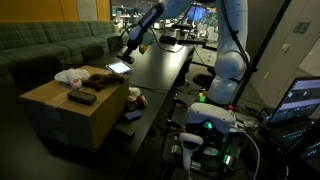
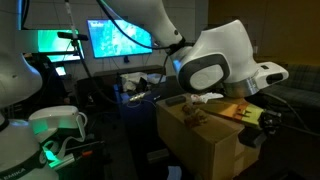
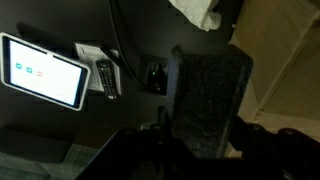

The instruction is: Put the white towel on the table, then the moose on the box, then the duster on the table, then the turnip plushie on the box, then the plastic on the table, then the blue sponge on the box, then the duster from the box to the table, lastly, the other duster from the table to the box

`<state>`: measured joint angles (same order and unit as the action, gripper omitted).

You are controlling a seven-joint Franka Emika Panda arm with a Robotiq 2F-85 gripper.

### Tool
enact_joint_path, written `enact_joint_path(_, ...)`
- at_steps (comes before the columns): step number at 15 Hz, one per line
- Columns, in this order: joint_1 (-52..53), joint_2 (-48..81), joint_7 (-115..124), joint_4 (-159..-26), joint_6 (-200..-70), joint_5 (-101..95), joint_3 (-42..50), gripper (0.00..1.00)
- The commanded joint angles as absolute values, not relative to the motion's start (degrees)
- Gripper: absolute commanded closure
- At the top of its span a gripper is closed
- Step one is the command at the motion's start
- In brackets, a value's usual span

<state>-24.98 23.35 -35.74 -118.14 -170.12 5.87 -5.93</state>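
My gripper comes back and down onto the black tabletop beside the pale plushie [image 1: 135, 95] next and releases the dark grey duster, since that patch lies clear.
In the wrist view my gripper [image 3: 205, 128] is shut on a dark grey rectangular duster [image 3: 210, 85], which hangs between the jaws above the black table [image 3: 60, 130]. In an exterior view the gripper [image 1: 130, 45] is raised over the table beyond the cardboard box [image 1: 70, 120]. On the box lie a white crumpled plastic or towel [image 1: 70, 75], a brown moose [image 1: 102, 75] and another dark duster [image 1: 82, 97]. A pale plushie [image 1: 135, 95] sits on the table by the box. In the other exterior view the box [image 2: 205, 145] is partly hidden by the arm.
A lit tablet [image 3: 45, 70] and a remote [image 3: 103, 78] lie on the table under the gripper; the tablet also shows in an exterior view [image 1: 118, 68]. A green sofa [image 1: 50, 45] stands behind the box. My robot base [image 1: 205, 125] and monitors stand nearby.
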Motion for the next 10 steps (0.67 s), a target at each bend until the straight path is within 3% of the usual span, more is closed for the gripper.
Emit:
enact_joint_path(1, -26.09, 15.81, -35.58, -131.73, -177.13, 5.86, -4.17, 0.69)
enact_joint_path(10, -19.57, 19.75, -29.98, -140.58, -180.57, -0.78, 6.97, 0.69)
